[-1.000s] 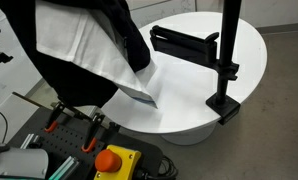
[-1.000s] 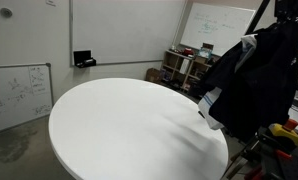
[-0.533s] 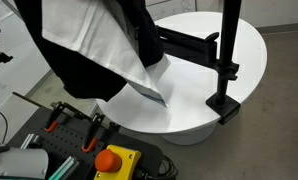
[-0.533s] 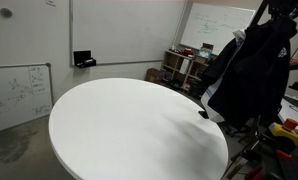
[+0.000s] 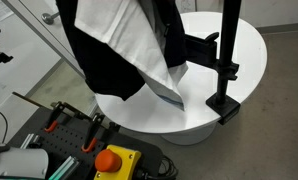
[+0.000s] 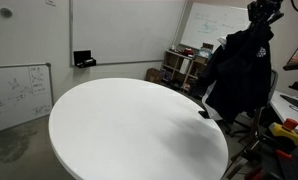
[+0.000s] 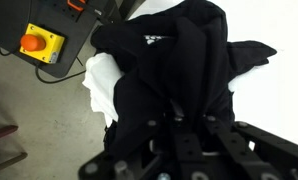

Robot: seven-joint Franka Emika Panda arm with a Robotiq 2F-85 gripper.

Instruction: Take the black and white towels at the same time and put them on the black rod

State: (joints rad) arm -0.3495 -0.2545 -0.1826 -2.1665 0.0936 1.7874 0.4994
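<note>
The towels still hang mostly short of the black rod. I will move my gripper outward over the rod, then down, and let go of the black towel (image 5: pixel 114 72).
The black towel (image 5: pixel 114 72) and the white towel (image 5: pixel 129 40) with a thin blue stripe hang bunched together with their lower ends close to the top of the round white table (image 5: pixel 244 45). In one exterior view they hide part of the black rod (image 5: pixel 201 48), which sticks out sideways from the tall stand (image 5: pixel 229 50). In an exterior view the black towel (image 6: pixel 239 75) hangs from the gripper (image 6: pixel 261 10) near the table's edge. In the wrist view the gripper (image 7: pixel 174 120) is shut on the black towel (image 7: pixel 174 60), with the white towel (image 7: pixel 101 85) showing beside it.
A control box with a red stop button (image 5: pixel 114 160) and clamps with orange handles (image 5: pixel 59 115) sit off the table's near side. The stand's clamp base (image 5: pixel 224 105) grips the table edge. Whiteboards (image 6: pixel 129 30) and shelves (image 6: pixel 179 65) stand behind.
The gripper has carried the black towel and the white towel toward the stand; they are now closer to the rod, but still hang mostly short of it.
</note>
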